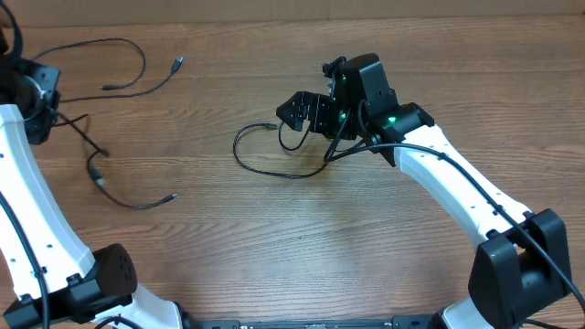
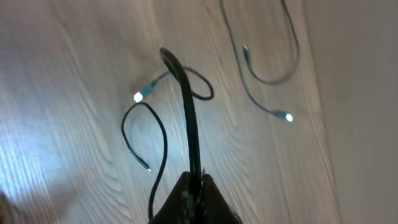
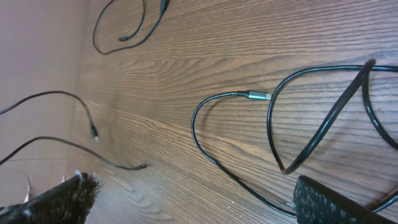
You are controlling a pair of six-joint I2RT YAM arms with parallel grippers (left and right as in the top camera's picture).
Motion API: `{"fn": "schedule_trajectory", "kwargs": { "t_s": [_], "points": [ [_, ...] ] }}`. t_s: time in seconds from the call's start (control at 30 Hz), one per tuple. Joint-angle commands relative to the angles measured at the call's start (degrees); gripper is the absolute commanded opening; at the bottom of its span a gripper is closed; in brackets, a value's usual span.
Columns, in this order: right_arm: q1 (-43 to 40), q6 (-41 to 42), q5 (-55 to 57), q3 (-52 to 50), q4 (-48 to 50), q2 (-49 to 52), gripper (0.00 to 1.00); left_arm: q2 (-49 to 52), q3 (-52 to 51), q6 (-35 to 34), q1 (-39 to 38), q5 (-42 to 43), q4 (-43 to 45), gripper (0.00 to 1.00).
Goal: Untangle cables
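Note:
My left gripper holds the cable up above the tabletop. It should next lower the cable toward the tabletop (image 1: 73, 140) beside the far loop and let it go.
Three thin black cables lie apart on the wooden table. One makes a loop at the far left (image 1: 137, 50). A second (image 1: 137, 206) runs from my left gripper (image 1: 46, 110) down toward the front right. My left gripper (image 2: 196, 182) is shut on this cable (image 2: 188, 112), which rises from the jaws. A third cable (image 1: 265, 171) loops at the table's middle, right by my right gripper (image 1: 294, 119). My right gripper (image 3: 193, 196) is open wide, low over the table, and the third cable (image 3: 205, 109) with its silvery plug (image 3: 258, 95) lies in front of the jaws.
The wooden table (image 1: 302, 247) carries only the cables. The other two cables show at the far side of the right wrist view (image 3: 124, 37). The white arm links (image 1: 466, 196) reach in from both front corners.

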Motion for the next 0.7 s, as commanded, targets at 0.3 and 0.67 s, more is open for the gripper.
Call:
{"fn": "schedule_trajectory", "kwargs": {
  "t_s": [0.3, 0.67],
  "points": [
    [0.0, -0.4, 1.0, 0.1, -2.6, -1.5, 1.00, 7.6, 0.2, -16.7, 8.4, -14.6, 9.7, 0.04],
    [0.0, -0.4, 1.0, 0.1, -2.3, -1.5, 1.00, 20.3, 0.2, -5.6, 9.6, -28.7, 10.2, 0.04]
  ]
}}
